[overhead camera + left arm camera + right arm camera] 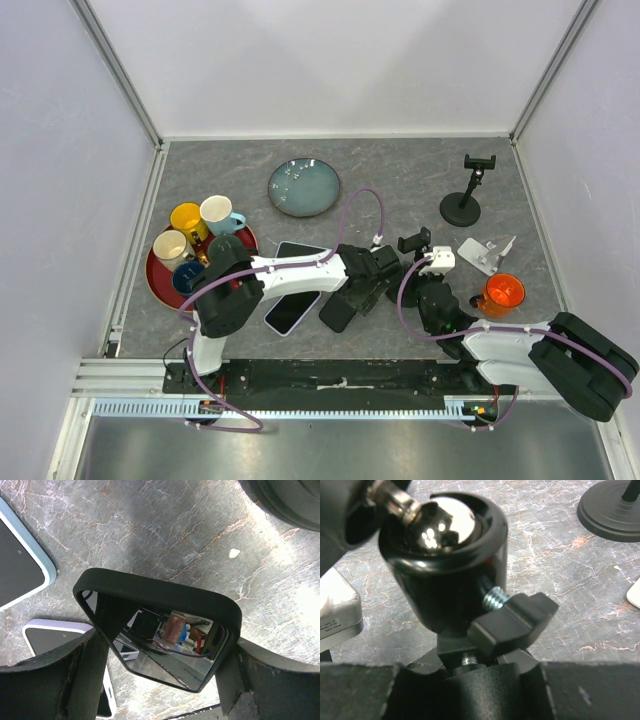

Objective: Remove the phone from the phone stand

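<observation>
The stand's clamp is empty of the phone, so my right gripper needs to move the stand outward onto the bare tabletop there and release the stem.
A black phone (337, 311) with a glossy screen is clamped by its two side edges in my left gripper (352, 298). In the left wrist view the phone (160, 625) sits tilted between the fingers (75, 680), just above the grey table. The small black phone stand (415, 243) stands to the right of the phone, apart from it, with its clamp empty. My right gripper (428, 283) is shut on the stand's stem. The right wrist view shows the stand's ball joint (445, 530) and its knob (512, 617) just above my gripper (470, 667).
Two more phones lie left of the black one: a light-blue-cased one (300, 255) and a white one (290, 312). A second black stand (462, 205) stands at the back right, near a white holder (487, 252) and an orange cup (500, 293). A blue plate (303, 187) and a red tray (155, 278) of mugs are at the left.
</observation>
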Robot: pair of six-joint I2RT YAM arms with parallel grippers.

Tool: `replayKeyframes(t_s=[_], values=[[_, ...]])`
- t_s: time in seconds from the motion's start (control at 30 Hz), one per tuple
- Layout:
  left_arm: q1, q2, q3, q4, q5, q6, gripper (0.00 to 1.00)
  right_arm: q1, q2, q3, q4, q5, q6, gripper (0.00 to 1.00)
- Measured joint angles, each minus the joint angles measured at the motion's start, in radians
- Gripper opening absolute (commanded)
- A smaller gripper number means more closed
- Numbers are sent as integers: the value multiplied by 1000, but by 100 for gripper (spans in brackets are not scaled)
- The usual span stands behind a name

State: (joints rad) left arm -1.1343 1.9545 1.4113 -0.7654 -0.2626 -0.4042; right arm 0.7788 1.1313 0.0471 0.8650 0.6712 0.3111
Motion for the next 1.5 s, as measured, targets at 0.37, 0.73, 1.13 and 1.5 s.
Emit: replayKeyframes(t_s=[0.37, 0.73, 1.13, 1.5], values=[[0, 0, 3, 0, 7, -2, 95, 0, -6, 0, -8, 0, 0, 0], [11, -40, -10, 37, 16, -5, 98, -1, -11, 0, -14, 0, 0, 0], [257, -536, -216, 164, 44, -10, 99, -4, 60, 40, -2, 19, -82, 0], [505, -1007, -356, 175, -1, 26, 100, -195, 340, 266, 67, -51, -170, 0]])
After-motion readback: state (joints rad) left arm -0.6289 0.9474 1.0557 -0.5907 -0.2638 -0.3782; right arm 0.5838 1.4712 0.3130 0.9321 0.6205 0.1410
